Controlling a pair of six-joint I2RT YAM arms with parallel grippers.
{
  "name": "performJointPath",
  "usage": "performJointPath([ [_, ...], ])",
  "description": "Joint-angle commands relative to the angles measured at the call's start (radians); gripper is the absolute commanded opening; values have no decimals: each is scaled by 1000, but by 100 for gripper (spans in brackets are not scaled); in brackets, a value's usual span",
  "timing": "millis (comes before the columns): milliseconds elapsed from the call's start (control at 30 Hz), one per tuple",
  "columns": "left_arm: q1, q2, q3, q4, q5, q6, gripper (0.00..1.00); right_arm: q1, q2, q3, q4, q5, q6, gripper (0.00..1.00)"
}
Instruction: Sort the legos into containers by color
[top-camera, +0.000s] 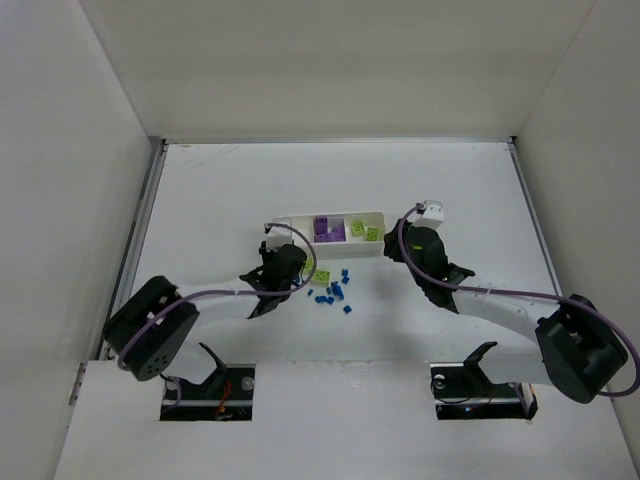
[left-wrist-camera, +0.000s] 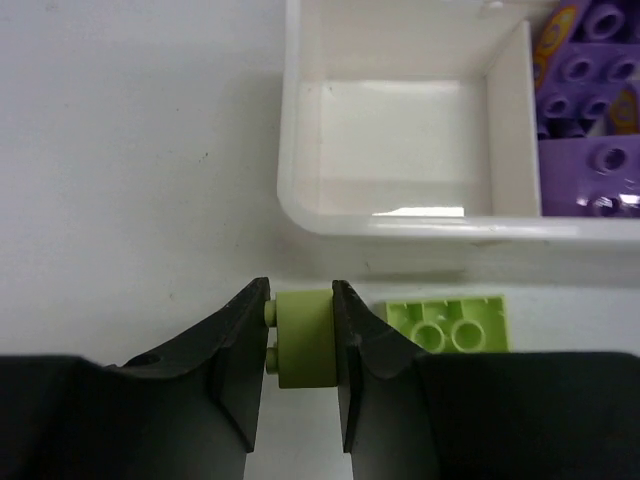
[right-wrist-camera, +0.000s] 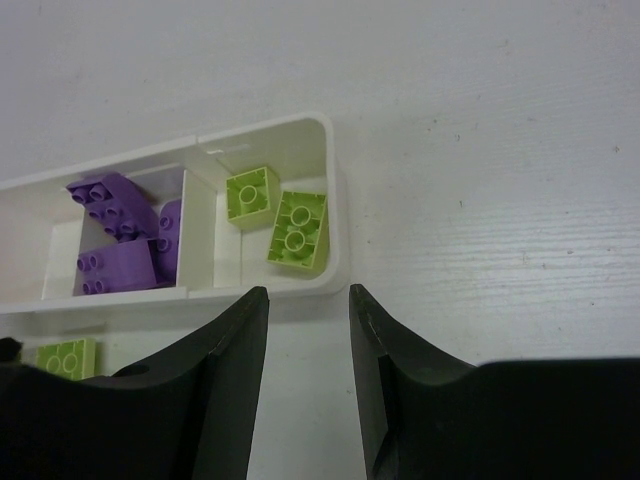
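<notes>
My left gripper holds a lime-green lego, and the colors match. It will go up and to the right in the top view next, over the green legos' compartment (top-camera: 364, 231), to release the lego.
My left gripper (left-wrist-camera: 301, 292) is shut on a small lime-green lego (left-wrist-camera: 305, 340), held on its side just in front of the white tray (left-wrist-camera: 300, 205). A second lime-green lego (left-wrist-camera: 448, 325) lies studs-down on the table to its right. The tray's left compartment (left-wrist-camera: 400, 140) is empty, the middle one holds purple legos (top-camera: 327, 229) and the right one holds two green legos (right-wrist-camera: 297, 230). Several tiny blue legos (top-camera: 335, 292) are scattered in front of the tray. My right gripper (right-wrist-camera: 308, 300) stands open with nothing between its fingers, just short of the tray's right end (right-wrist-camera: 335, 200).
White walls close in the table on the left, back and right. In the top view the left gripper (top-camera: 302, 278) and right gripper (top-camera: 397, 250) flank the tray (top-camera: 290, 222), with the blue pieces between the two arms.
</notes>
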Motion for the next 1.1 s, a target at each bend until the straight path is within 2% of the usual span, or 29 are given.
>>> performJointPath([
  [0,-43,-176,-27,-84,-35,-38,22,4,-1,37,56,9,-12,44],
  [133,-75,-317,19,-158,-23,-42,22,1,-21,28,54,14,-10,44],
  [233,-92,-304,114,-153,42,-42,23,-13,-51,10,59,24,-1,44],
  [433,-144,-58,342,-49,191,-42,23,-79,-117,-44,76,54,52,43],
  [667,-171,242,583,-5,265,-25,24,-102,-143,-61,77,37,75,43],
  [800,-171,341,675,-3,265,-18,26,-97,-145,-59,77,38,75,43],
  [867,-166,367,703,-6,261,-18,31,-97,-140,-59,77,32,75,43],
  [933,-164,372,711,-2,258,-16,42,-97,-139,-56,77,31,75,43],
  [1067,-163,318,660,-2,227,-9,57,-97,-137,-55,77,31,75,44],
])
